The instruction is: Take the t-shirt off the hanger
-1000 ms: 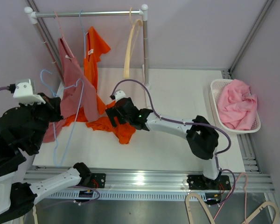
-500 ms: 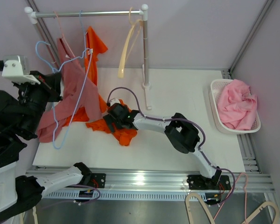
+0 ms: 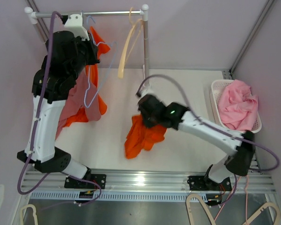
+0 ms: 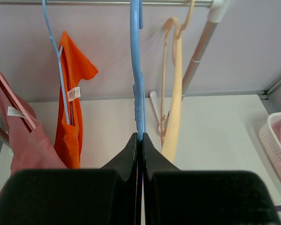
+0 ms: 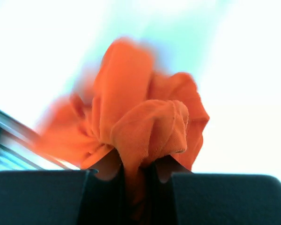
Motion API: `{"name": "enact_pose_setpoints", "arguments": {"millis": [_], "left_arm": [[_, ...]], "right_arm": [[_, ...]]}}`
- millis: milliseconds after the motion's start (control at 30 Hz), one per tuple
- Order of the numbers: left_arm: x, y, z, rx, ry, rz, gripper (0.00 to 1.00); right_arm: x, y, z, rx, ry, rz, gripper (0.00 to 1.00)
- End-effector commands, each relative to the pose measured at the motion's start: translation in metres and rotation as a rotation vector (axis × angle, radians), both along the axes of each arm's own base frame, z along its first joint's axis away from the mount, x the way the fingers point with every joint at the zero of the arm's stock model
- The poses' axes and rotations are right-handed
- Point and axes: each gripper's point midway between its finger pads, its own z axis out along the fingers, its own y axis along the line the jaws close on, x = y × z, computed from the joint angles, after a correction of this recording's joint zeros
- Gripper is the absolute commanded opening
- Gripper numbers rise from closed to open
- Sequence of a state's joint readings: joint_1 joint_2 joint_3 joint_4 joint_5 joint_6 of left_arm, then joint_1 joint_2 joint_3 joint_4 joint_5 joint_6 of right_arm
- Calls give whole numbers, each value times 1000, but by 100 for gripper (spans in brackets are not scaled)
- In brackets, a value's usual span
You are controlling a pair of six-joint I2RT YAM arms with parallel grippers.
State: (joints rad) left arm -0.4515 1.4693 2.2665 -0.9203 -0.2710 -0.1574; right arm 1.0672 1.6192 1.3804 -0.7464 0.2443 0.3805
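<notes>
My right gripper swings over the white basket, to its right in the top view, and releases the t-shirt [image 3: 139,138] next, since it is off any hanger.
The orange t-shirt [image 3: 139,138] hangs in a bunch over the middle of the white table, off any hanger. My right gripper [image 3: 148,120] is shut on its top fold; in the right wrist view the cloth [image 5: 147,117] is wedged between the fingers of that gripper [image 5: 139,166]. My left gripper [image 4: 140,137] is shut on a bare light-blue hanger [image 4: 138,79] that reaches up to the rail. From above, the left arm stands raised at the rack, its gripper [image 3: 87,44] by the blue hanger [image 3: 92,84].
On the rail hang another orange shirt [image 4: 72,98], a dusty-pink shirt [image 3: 72,96] and an empty cream hanger [image 3: 126,51]. The rack post [image 3: 145,51] stands behind the right arm. A white basket [image 3: 215,86] with pink cloth sits at far right. Spare hangers [image 3: 201,206] lie below the table edge.
My right gripper shut on the orange t-shirt and carried it up and to the right. My left arm swung up from the table's left side to the rail with the blue hanger.
</notes>
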Motion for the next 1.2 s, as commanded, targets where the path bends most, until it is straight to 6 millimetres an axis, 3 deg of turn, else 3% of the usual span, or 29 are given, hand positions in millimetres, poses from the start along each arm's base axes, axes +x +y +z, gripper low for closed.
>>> {"name": "enact_pose_setpoints", "arguments": {"millis": [0, 67, 100, 167, 200, 233, 300, 333, 400, 467, 500, 533, 633, 667, 700, 800, 867, 933, 1167], "left_arm": [[18, 11, 17, -53, -52, 55, 1], [31, 15, 14, -63, -56, 95, 1], [35, 19, 16, -65, -64, 116, 1], [44, 22, 18, -62, -76, 135, 1], [47, 22, 17, -62, -74, 138, 1], [51, 20, 16, -62, -72, 126, 1], [61, 18, 16, -62, -81, 121, 1], [64, 15, 16, -59, -89, 104, 1], [75, 10, 14, -67, -106, 93, 1], [81, -1, 19, -77, -135, 45, 1], [85, -4, 18, -76, -135, 34, 1], [90, -6, 16, -74, -137, 30, 1], [105, -11, 11, -66, -143, 29, 1], [109, -15, 12, -64, -153, 18, 1], [113, -18, 10, -64, -155, 2, 1], [128, -24, 5, -52, -166, -2, 1], [138, -27, -1, -40, -165, -5, 1], [140, -29, 6, -48, -181, -14, 1], [158, -42, 7, -20, -229, -69, 1]], "right_arm": [[51, -86, 185, 208, -320, -256, 0], [63, -129, 234, 249, -407, -348, 0], [77, -164, 273, 294, -496, -432, 0], [80, -204, 314, 340, -595, -511, 0], [78, -226, 345, 371, -674, -566, 1], [82, -256, 357, 331, -734, -634, 8], [80, -288, 378, 289, -821, -730, 13], [75, -320, 392, 232, -888, -838, 13], [70, -343, 403, 197, -951, -912, 17], [67, -365, 399, 143, -965, -980, 18], [69, -370, 395, 134, -959, -995, 13], [71, -376, 391, 134, -953, -1016, 0], [91, -385, 356, 170, -857, -1007, 0], [102, -382, 334, 184, -794, -986, 0], [102, -398, 324, 194, -775, -1042, 0], [123, -412, 296, 254, -721, -1065, 0], [130, -422, 287, 292, -686, -1099, 0], [134, -440, 275, 334, -655, -1177, 0], [126, -479, 241, 445, -646, -1348, 0]]}}
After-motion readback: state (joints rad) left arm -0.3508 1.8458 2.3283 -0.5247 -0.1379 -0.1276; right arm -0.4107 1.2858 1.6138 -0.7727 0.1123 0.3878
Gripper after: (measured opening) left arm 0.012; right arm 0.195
